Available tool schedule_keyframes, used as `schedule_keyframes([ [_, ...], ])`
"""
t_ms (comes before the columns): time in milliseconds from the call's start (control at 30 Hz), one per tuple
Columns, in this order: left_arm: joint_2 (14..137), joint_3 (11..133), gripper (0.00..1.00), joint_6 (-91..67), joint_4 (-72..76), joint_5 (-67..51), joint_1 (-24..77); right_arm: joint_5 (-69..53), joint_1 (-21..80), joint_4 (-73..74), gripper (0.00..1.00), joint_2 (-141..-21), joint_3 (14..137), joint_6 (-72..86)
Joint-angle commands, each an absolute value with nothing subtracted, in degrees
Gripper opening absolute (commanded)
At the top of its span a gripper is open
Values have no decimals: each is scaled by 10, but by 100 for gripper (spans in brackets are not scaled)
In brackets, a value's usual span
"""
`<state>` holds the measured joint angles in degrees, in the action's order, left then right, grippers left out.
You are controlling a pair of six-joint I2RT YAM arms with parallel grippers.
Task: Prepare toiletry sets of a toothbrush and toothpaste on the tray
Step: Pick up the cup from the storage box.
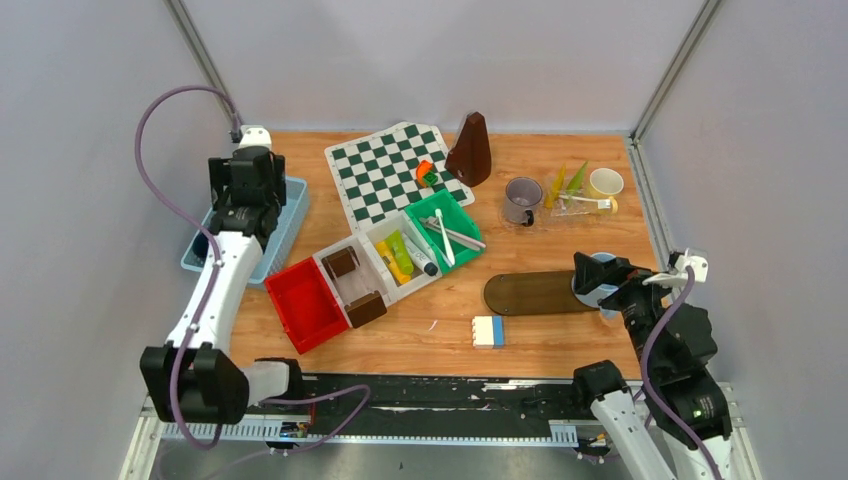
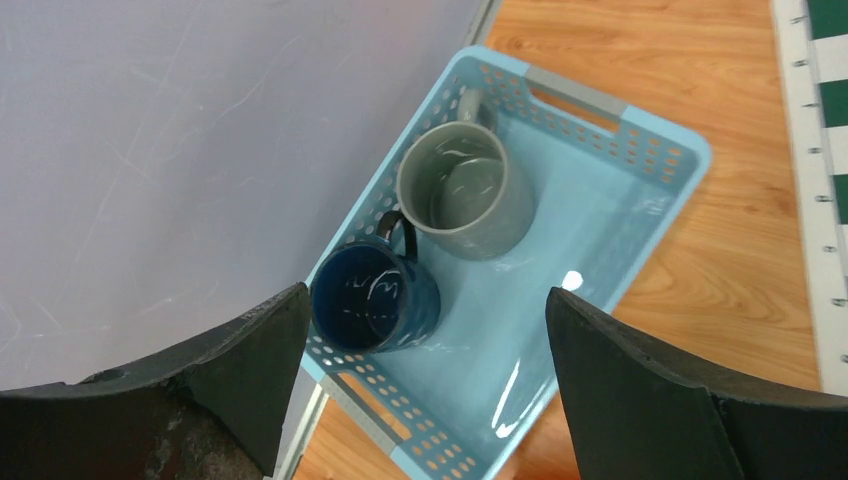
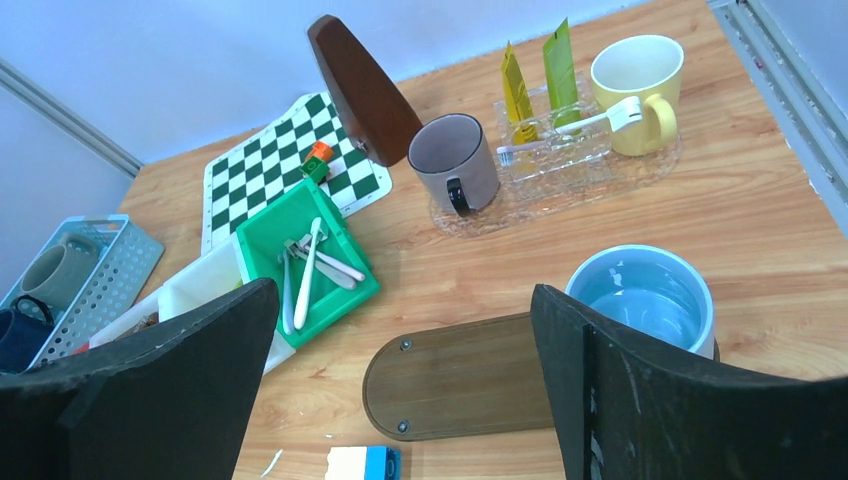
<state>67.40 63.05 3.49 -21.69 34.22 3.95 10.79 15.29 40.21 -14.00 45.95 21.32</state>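
Note:
My left gripper moves down into the basket (image 2: pixel 640 190) onto the grey-green mug's rim (image 2: pixel 405 206) beside the dark blue mug next, as the grey-green mug's empty opening fits a finger.
My left gripper (image 2: pixel 425 380) hangs open above a light blue basket (image 2: pixel 640 190) that holds a dark blue mug (image 2: pixel 372 298) and a grey-green mug (image 2: pixel 465 190), both upright and empty. My right gripper (image 3: pixel 400 380) is open over a dark oval wooden tray (image 3: pixel 470 375). A light blue mug (image 3: pixel 640 300) stands at the tray's right end, beside my right finger. Further back, a grey mug (image 3: pixel 455 160) and a pale yellow mug (image 3: pixel 637 90) flank a clear holder with a yellow tube (image 3: pixel 515 85), a green tube (image 3: pixel 560 65) and a toothbrush (image 3: pixel 570 125).
A green bin (image 1: pixel 445 230) holds several toothbrushes, and a white bin (image 1: pixel 400 255) holds tubes. Beside them are a bin of brown blocks (image 1: pixel 355 285) and a red bin (image 1: pixel 305 300). A chessboard (image 1: pixel 385 170), a brown pyramid (image 1: pixel 470 150) and a white-blue block (image 1: pixel 489 331) lie around.

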Motion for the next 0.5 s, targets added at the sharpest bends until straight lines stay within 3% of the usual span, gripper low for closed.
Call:
schedule_keyframes([
  [0, 732, 667, 94, 70, -206, 290, -24, 150, 178, 362, 100, -104, 441, 197],
  [167, 817, 695, 92, 128, -184, 227, -94, 148, 197, 359, 100, -90, 436, 196],
  [467, 905, 745, 86, 219, -174, 145, -128, 148, 215, 359, 100, -79, 432, 197],
])
